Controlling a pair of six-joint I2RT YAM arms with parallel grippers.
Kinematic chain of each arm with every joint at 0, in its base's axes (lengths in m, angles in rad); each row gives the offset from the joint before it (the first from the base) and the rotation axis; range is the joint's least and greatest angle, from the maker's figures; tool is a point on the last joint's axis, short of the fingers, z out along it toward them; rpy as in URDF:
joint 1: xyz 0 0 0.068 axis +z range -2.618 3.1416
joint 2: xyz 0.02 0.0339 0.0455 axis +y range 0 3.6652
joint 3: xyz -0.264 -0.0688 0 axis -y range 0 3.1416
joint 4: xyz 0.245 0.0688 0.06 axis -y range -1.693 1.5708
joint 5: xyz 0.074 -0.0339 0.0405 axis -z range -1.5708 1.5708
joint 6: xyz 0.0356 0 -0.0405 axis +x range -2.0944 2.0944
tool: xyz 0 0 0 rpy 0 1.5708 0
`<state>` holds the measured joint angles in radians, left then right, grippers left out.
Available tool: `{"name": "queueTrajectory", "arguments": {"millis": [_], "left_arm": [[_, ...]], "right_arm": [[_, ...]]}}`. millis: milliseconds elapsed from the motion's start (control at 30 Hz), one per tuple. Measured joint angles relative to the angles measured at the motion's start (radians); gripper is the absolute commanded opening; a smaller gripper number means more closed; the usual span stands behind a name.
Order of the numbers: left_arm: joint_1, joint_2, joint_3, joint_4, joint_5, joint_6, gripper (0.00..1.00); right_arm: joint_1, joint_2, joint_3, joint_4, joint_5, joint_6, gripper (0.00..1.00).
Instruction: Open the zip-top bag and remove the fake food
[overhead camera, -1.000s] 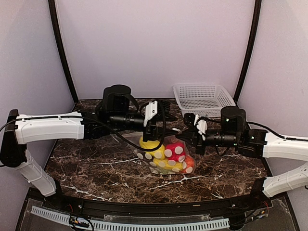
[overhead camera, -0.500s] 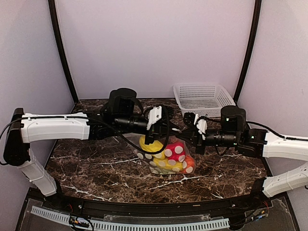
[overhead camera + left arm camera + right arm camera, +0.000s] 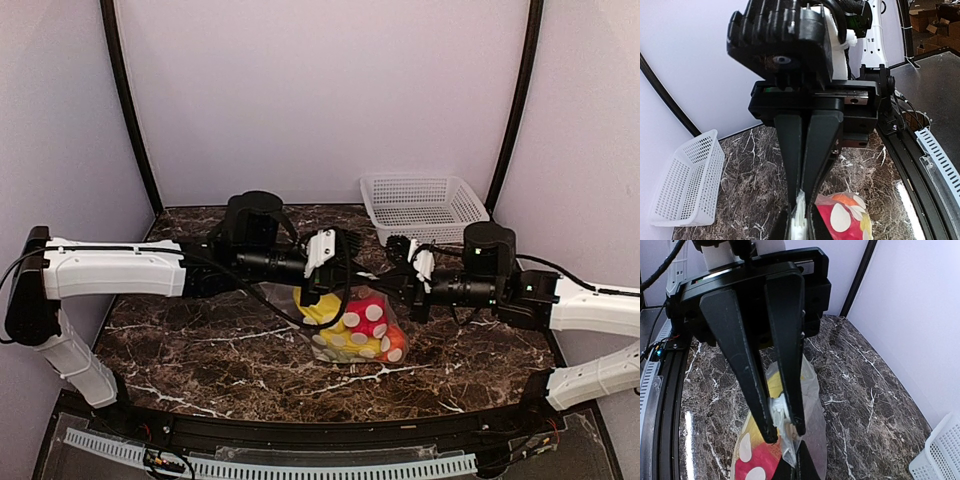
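Note:
Next, my left gripper should draw to the left in the top view and release the bag's white top edge (image 3: pixel 366 275) (image 3: pixel 800 204), since that edge is bunched between my grippers.
The zip-top bag (image 3: pixel 355 325), clear with pale dots, hangs between my two grippers over the middle of the table, its bottom on the marble. Fake food (image 3: pixel 365 315) shows inside: red, yellow and orange pieces. My left gripper (image 3: pixel 345 268) is shut on the bag's white top edge (image 3: pixel 801 212). My right gripper (image 3: pixel 385 272) is shut on the same top edge (image 3: pixel 780 412) from the other side. The two grippers are close together, facing each other. In the right wrist view the bag (image 3: pixel 812 405) hangs below the fingers with yellow and red food (image 3: pixel 757 460) inside.
A white lattice basket (image 3: pixel 420 205) stands at the back right of the marble table (image 3: pixel 200 340); it also shows in the left wrist view (image 3: pixel 687 180). Black frame rails run along the table's front and sides.
My left gripper has moved right toward the right gripper, and the bag's top has bunched up between them. The right arm shifted slightly right.

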<state>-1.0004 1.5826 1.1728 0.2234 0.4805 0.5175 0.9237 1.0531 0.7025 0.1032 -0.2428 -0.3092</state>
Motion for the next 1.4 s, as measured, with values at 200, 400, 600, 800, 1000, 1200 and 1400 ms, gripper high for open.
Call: {"name": "queueTrajectory", "arguments": {"millis": [200, 400, 600, 800, 1000, 1200, 1400], "left_arm": [[0.021, -0.034, -0.043, 0.005, -0.027, 0.005, 0.10], [0.039, -0.046, -0.051, -0.012, -0.042, 0.017, 0.05], [0.040, -0.046, -0.052, -0.016, -0.047, 0.024, 0.03], [0.056, -0.077, -0.098, -0.013, -0.054, 0.021, 0.04], [0.099, -0.136, -0.182, -0.010, -0.072, 0.002, 0.04], [0.143, -0.177, -0.258, -0.008, -0.106, -0.028, 0.04], [0.151, -0.213, -0.307, -0.008, -0.136, -0.051, 0.04]], "right_arm": [[0.000, -0.024, -0.014, 0.000, 0.004, 0.000, 0.00], [0.000, -0.026, -0.014, 0.001, 0.004, 0.000, 0.00], [0.000, -0.026, -0.014, 0.001, 0.005, 0.000, 0.00], [0.000, -0.047, -0.027, 0.002, 0.026, 0.000, 0.00], [0.000, -0.087, -0.057, 0.008, 0.067, 0.006, 0.00], [-0.005, -0.135, -0.102, 0.027, 0.142, 0.023, 0.00], [-0.031, -0.193, -0.141, 0.032, 0.204, 0.048, 0.00]]}}
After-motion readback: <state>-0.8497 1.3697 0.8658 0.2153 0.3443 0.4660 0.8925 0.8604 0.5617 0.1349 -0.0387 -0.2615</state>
